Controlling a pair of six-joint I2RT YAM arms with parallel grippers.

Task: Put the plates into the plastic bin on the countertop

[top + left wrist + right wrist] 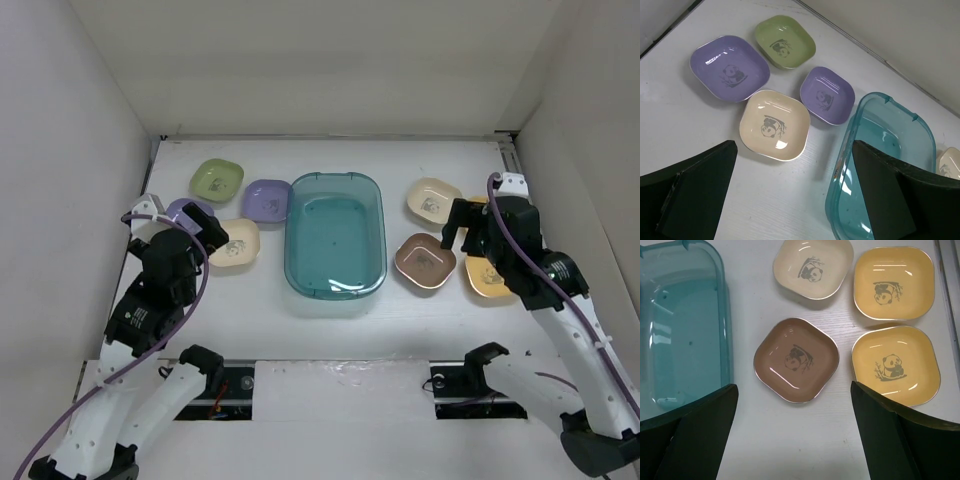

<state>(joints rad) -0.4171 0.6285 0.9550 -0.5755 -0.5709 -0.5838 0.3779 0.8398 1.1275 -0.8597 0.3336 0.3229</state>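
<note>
I should move my right gripper down and outward next, onto the cream plate's rim (845,278) by the far yellow plate, because there is a gap there.
The empty teal plastic bin (335,178) stands mid-countertop. Left of it lie a green plate (217,179), two purple plates (267,199) and a cream plate (235,243). My left gripper (205,228) hovers open and empty over them; its wrist view shows the cream plate (774,125) just ahead and the bin (847,150) to the right. Right of the bin lie a cream plate (433,200), a brown plate (425,261) and two yellow plates (895,365). My right gripper (462,228) hovers open and empty, the brown plate (796,360) just ahead of it.
White walls close in the countertop (330,330) at the back and on both sides. A metal rail (510,160) runs along the right wall. All the plates carry a small panda print.
</note>
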